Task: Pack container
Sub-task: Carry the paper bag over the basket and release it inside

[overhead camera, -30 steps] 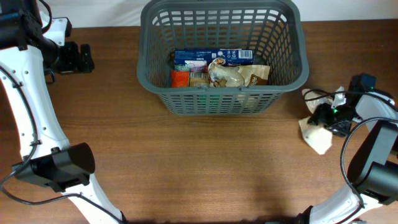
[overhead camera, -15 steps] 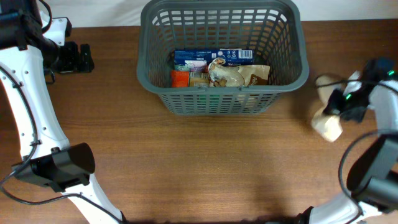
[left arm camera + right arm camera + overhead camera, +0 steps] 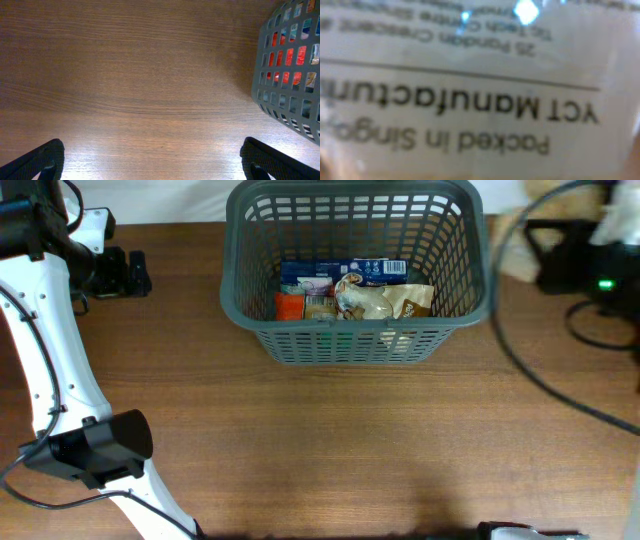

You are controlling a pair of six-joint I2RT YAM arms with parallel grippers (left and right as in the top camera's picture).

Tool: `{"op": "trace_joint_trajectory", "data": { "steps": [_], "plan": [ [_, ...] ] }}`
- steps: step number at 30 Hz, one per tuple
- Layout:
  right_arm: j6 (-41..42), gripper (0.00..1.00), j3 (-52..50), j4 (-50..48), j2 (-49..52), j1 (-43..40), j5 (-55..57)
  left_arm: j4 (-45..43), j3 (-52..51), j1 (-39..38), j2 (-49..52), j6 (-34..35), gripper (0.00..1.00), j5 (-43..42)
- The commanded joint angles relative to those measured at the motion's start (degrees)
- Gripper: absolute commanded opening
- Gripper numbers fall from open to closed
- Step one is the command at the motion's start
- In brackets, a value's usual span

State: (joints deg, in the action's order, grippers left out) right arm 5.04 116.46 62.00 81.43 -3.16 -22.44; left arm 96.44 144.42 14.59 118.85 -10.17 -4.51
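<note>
The pale clear packet in my right gripper still hangs outside the basket, so next I need to move it across the basket's rim and down onto the brownish packets [image 3: 388, 300].
The dark grey slotted basket [image 3: 352, 342] stands at the back middle of the table; its corner also shows in the left wrist view [image 3: 287, 100]. Inside lie a blue packet [image 3: 340, 272], an orange packet [image 3: 289, 306] and brownish packets [image 3: 385, 302]. My right gripper [image 3: 545, 252], raised and blurred, is right of the basket's rim and holds a pale clear packet [image 3: 510, 242]. That packet's printed label [image 3: 470, 100] fills the right wrist view and hides the jaws. My left gripper [image 3: 128, 272] is open and empty, left of the basket, over bare wood [image 3: 152, 162].
The right arm's black cable [image 3: 540, 380] loops over the table at the right. The left arm's white links [image 3: 50, 370] run down the left side. The table's back edge lies just behind the basket.
My right gripper has lifted the pale packet off the table at the right and carried it up and back toward the basket's right rim. The left arm has not moved.
</note>
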Motion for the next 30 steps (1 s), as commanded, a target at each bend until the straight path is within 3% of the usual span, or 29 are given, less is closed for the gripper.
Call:
{"op": "trace_joint_trajectory", "data": {
  "steps": [1,6,15,18,19,21,22,23,25,30],
  "plan": [
    [0.2,0.04,-0.1,-3.2,5.1,9.4,3.0,0.1,-0.2,0.2,-0.7,0.5,0.99,-0.2],
    [0.5,0.04,0.0,-7.1,14.8,16.3,11.3,0.1,-0.2,0.2,-0.7,0.5,0.99,-0.2],
    [6.1,0.04,-0.1,-3.7,34.5,16.6,13.2,0.0,-0.2,0.2,-0.7,0.5,0.99,-0.2],
    [6.4,0.10,-0.1,-3.0,37.3,16.6,13.2,0.1,-0.2,0.2,-0.7,0.5,0.99,-0.2],
    [6.4,0.28,-0.1,-2.4,37.9,16.6,13.3,0.0,-0.2,0.2,-0.7,0.5,0.99,-0.2],
    [6.4,0.77,0.0,-1.4,37.7,16.6,13.3,0.1,-0.2,0.2,-0.7,0.5,0.99,-0.2],
    [6.4,0.93,0.4,-0.9,37.2,16.5,13.2,0.0,-0.2,0.2,-0.7,0.5,0.99,-0.2],
    [6.4,0.99,0.9,-0.4,36.7,16.5,13.2,0.0,-0.2,0.2,-0.7,0.5,0.99,-0.2],
    [6.4,0.99,3.0,1.0,35.3,16.5,13.2,0.1,-0.2,0.2,-0.7,0.5,0.99,-0.2],
    [4.2,0.99,19.2,7.6,30.0,16.5,14.9,0.1,-0.2,0.2,-0.7,0.5,0.99,-0.2]
  ]
}}
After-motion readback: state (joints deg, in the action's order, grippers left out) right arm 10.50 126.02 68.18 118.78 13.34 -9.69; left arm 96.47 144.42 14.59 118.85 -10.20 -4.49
